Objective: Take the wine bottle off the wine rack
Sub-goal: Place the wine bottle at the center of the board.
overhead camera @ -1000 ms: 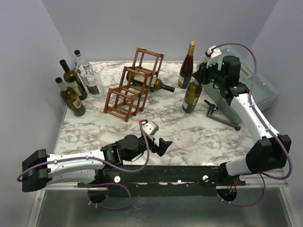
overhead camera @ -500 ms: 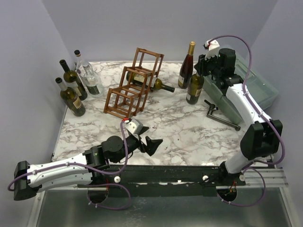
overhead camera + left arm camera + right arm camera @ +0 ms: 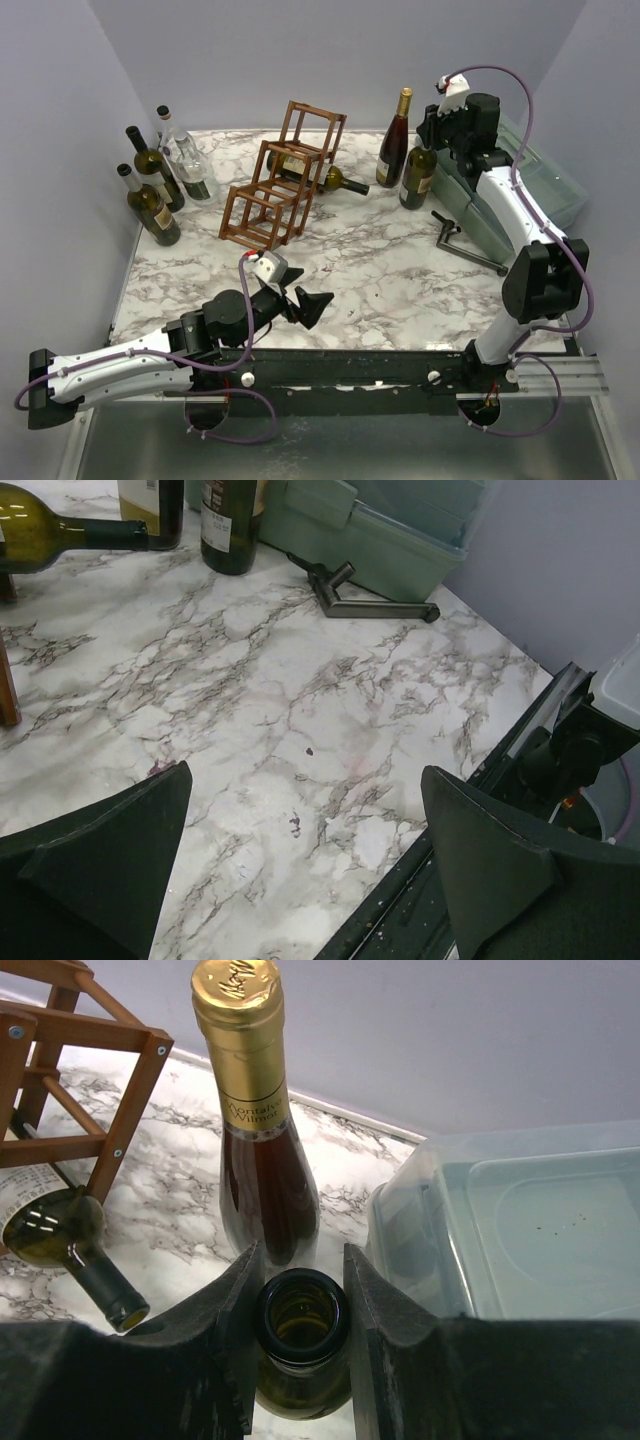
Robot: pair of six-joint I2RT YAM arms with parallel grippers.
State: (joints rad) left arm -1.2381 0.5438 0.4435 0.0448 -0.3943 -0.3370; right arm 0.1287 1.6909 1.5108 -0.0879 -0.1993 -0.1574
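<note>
The open neck (image 3: 423,149) sits between my fingers. The upright bottle, already clear of the rack (image 3: 285,175), comes free next as my right gripper eases slightly outward and opens.
The reddish-brown wine rack (image 3: 285,175) stands at the back middle, and one green wine bottle (image 3: 325,178) lies in it with its neck sticking out to the right. Both also show in the right wrist view, the rack (image 3: 70,1050) and the lying bottle (image 3: 60,1230). My right gripper (image 3: 432,140) is shut on the open neck of an upright green bottle (image 3: 415,180), whose mouth (image 3: 300,1315) sits between the fingers. This bottle stands beside a gold-capped brown bottle (image 3: 393,145). My left gripper (image 3: 312,305) is open and empty above the table's front edge (image 3: 300,860).
A grey-green plastic bin (image 3: 530,190) sits at the back right, close to the right of the held bottle (image 3: 530,1230). A dark metal tool (image 3: 465,245) lies in front of it. Three bottles (image 3: 152,205) stand at the far left by the wall.
My right gripper has carried the upright green bottle back and right, beside the gold-capped bottle and the bin. My left arm has drawn back to the left along the front edge.
</note>
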